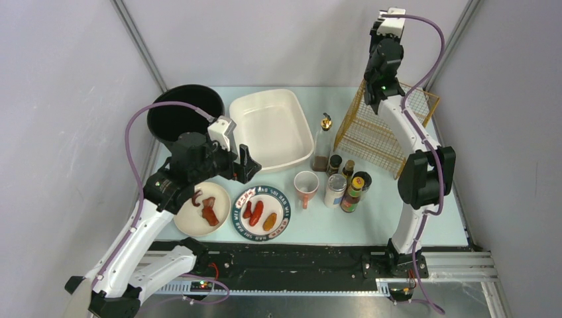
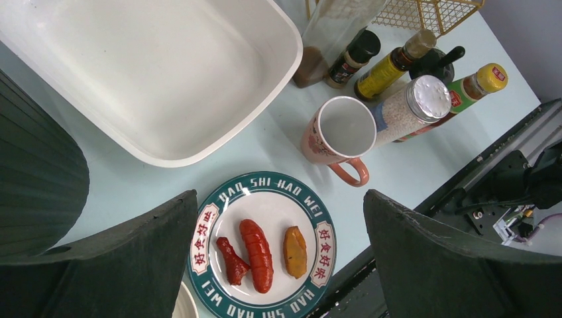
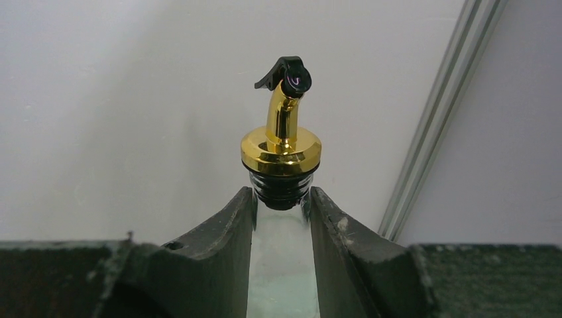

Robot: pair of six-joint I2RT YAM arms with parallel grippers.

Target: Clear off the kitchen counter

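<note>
The robot's right gripper will next lower the bottle into the far end of the gold wire basket and let go of the bottle's neck, since the basket shows empty mesh.
The pale mint kitchen counter point(image 1: 450, 218) carries dishes and bottles. My left gripper point(image 1: 245, 163) is open and empty, hovering above a green-rimmed plate point(image 2: 265, 189) that holds a red sausage point(image 2: 257, 255) and two other food pieces. A cream plate point(image 1: 202, 209) with red food lies to its left. My right gripper point(image 3: 281, 195) is raised high at the back right and is shut on the neck of a clear glass bottle with a gold pourer point(image 3: 281, 149). In the top view the right arm point(image 1: 388, 59) hides that bottle.
A white tub point(image 1: 272, 126) and a black pot point(image 1: 182, 109) stand at the back left. A pink mug point(image 1: 305, 187), a second pourer bottle point(image 1: 323, 142) and several seasoning bottles point(image 1: 348, 185) stand mid-counter. A gold wire basket point(image 1: 381, 132) is at the back right.
</note>
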